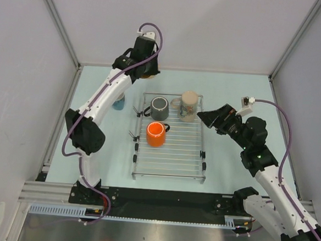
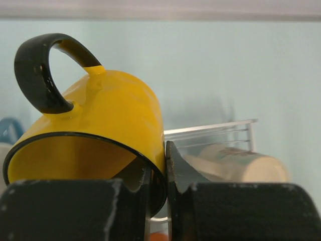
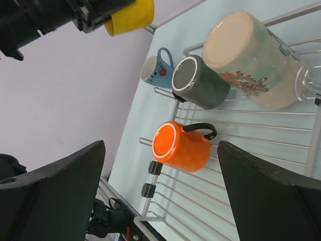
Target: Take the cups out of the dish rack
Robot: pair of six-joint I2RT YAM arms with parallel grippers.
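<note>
The yellow mug [image 2: 105, 115] swings back with my left gripper next, then goes down for release on the blue mug's near side, where bare tabletop lies below and back from the gripper.
My left gripper [image 2: 165, 168] is shut on the rim of the yellow mug [image 2: 105, 115], one finger inside it and one outside. It holds the mug tilted in the air beyond the far left corner of the dish rack [image 1: 169, 154]. On the rack stand the dark grey mug [image 1: 160, 107], the beige mug [image 1: 188, 105] and the orange mug [image 1: 156, 134]. The blue mug [image 1: 118, 102] stands on the table left of the rack. My right gripper [image 1: 209, 117] hovers open at the rack's right edge beside the beige mug, with nothing between its fingers [image 3: 55, 196].
Grey walls with metal posts close in the table on the left, back and right. The near half of the rack holds only bare wires [image 3: 235, 201]. The arm bases and a black rail [image 1: 160, 198] line the near edge.
</note>
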